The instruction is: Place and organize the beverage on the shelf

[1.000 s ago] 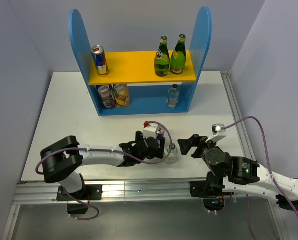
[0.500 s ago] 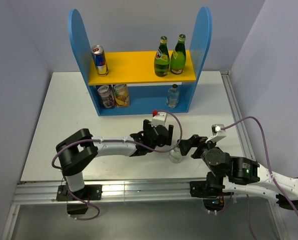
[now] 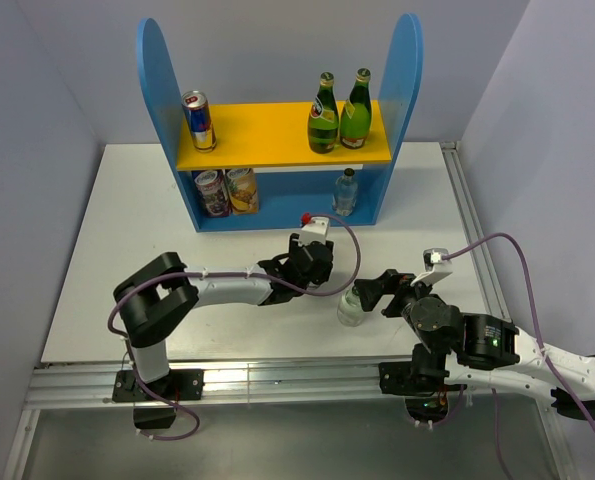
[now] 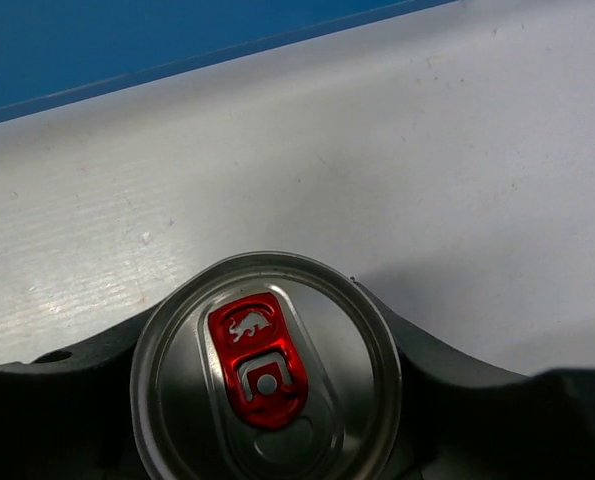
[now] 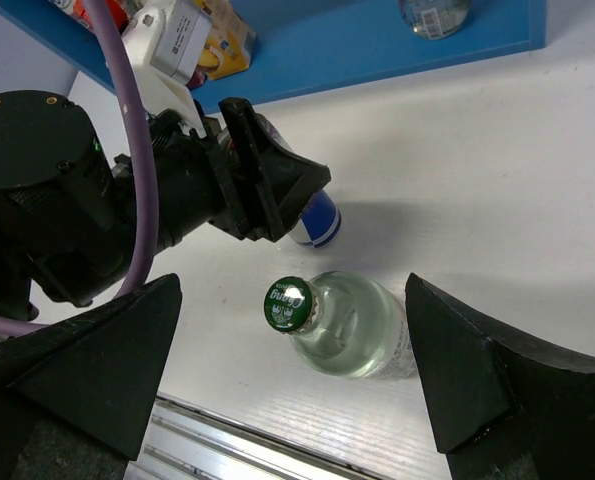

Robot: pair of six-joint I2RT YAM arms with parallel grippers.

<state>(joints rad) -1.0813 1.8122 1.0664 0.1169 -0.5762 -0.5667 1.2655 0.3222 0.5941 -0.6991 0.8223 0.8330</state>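
Observation:
The blue and silver can should go up and outward in my left gripper, onto the yellow board (image 3: 234, 143) beside the similar can, because the board is bare there.
My left gripper (image 4: 267, 395) is shut on a blue and silver can (image 4: 267, 340) with a red pull tab, its fingers (image 4: 447, 385) pressed to both sides; the can stands on the table. The right wrist view shows that can (image 5: 317, 222) under the left gripper (image 5: 267, 190). A clear bottle (image 5: 352, 325) with a green cap stands between the spread fingers of my open right gripper (image 5: 292, 375), untouched. From above, the left gripper (image 3: 322, 272) and the bottle (image 3: 350, 308) sit in front of the shelf (image 3: 267, 150).
On the yellow board stand a can (image 3: 198, 120) at the left and two green bottles (image 3: 324, 115) at the right. Below are two cans (image 3: 227, 191) at the left and a small clear bottle (image 3: 346, 192) at the right. The right gripper (image 3: 377, 290) is close beside the left one.
My left arm slid right and a little toward the shelf, and its jaws closed on the can. The right arm stayed put, and the clear bottle was nudged a little to the right.

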